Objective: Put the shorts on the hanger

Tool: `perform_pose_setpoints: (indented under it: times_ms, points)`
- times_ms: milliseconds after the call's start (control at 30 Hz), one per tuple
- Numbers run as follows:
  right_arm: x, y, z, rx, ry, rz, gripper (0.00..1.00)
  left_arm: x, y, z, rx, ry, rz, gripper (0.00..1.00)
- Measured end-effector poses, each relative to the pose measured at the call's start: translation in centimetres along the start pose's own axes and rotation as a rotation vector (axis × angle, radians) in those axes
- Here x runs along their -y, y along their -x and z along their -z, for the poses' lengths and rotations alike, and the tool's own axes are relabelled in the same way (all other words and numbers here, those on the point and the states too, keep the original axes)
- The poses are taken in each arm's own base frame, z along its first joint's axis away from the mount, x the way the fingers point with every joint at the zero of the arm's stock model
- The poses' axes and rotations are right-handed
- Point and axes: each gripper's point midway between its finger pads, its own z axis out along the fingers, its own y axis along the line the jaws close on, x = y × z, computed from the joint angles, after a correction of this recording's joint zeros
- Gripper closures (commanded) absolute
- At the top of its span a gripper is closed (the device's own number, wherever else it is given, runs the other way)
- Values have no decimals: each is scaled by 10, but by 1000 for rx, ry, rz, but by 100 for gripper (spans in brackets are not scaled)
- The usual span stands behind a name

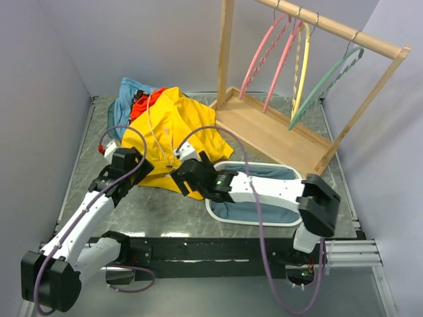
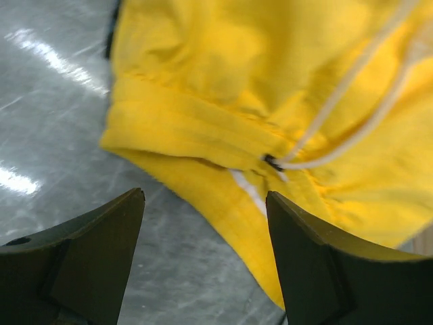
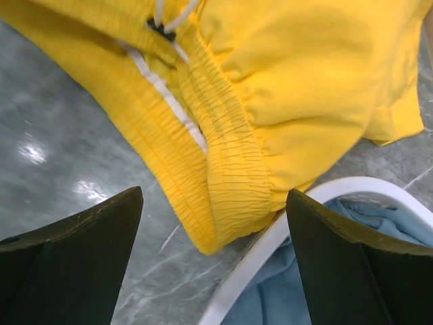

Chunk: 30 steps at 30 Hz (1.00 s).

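Note:
I will next lower my left gripper toward the outer corner of the shorts' waistband [image 3: 230,169], left in its wrist view, and close there, as that corner lies beyond its fingers.
The yellow shorts [image 1: 175,135] lie crumpled on the grey table, left of centre, with white drawstrings. The teal-green hanger [image 1: 327,82] hangs at the right end of the wooden rack rail. My left gripper [image 1: 135,173] is open at the shorts' left lower edge; the left wrist view shows the yellow hem [image 2: 223,135] just beyond its fingertips. My right gripper [image 1: 180,173] is open over the shorts' elastic waistband [image 3: 230,169], which lies between its fingers at the near edge of the shorts, against the basket rim.
A wooden rack [image 1: 277,125] stands at the back right with two pink hangers [image 1: 268,56] and a yellow hanger [image 1: 303,63]. A white-rimmed basket [image 1: 221,214] holds blue cloth. An orange-red garment [image 1: 142,102] and blue-grey cloth [image 1: 122,105] lie behind the shorts.

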Motion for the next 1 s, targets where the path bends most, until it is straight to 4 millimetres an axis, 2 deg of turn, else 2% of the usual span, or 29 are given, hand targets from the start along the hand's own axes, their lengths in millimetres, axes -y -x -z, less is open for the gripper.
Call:
perform_pose_setpoints:
  times_ms: [133, 267, 533, 767, 867, 900, 967, 1000]
  points:
    - [-4, -28, -18, -102, -25, 118, 9, -30, -5, -10, 19, 103, 71, 28]
    - [0, -47, -23, -168, -40, 186, 9, -43, -4, -16, 48, 159, 111, 32]
    - [1, -42, -24, -181, -48, 236, 9, -62, -4, -39, 96, 278, 125, 28]
    - [2, -52, -29, -213, -55, 273, 8, -64, 3, -57, 150, 306, 136, 30]
    - [2, -52, -29, -218, -53, 282, 8, -60, 7, -64, 175, 293, 152, 39]
    - [2, -52, -29, -221, -54, 285, 8, -59, 9, -66, 186, 289, 155, 54]
    - [2, -52, -29, -228, -55, 294, 8, -58, 12, -71, 203, 280, 163, 70]
    - [2, -53, -30, -230, -56, 298, 8, -57, 12, -73, 207, 276, 164, 83]
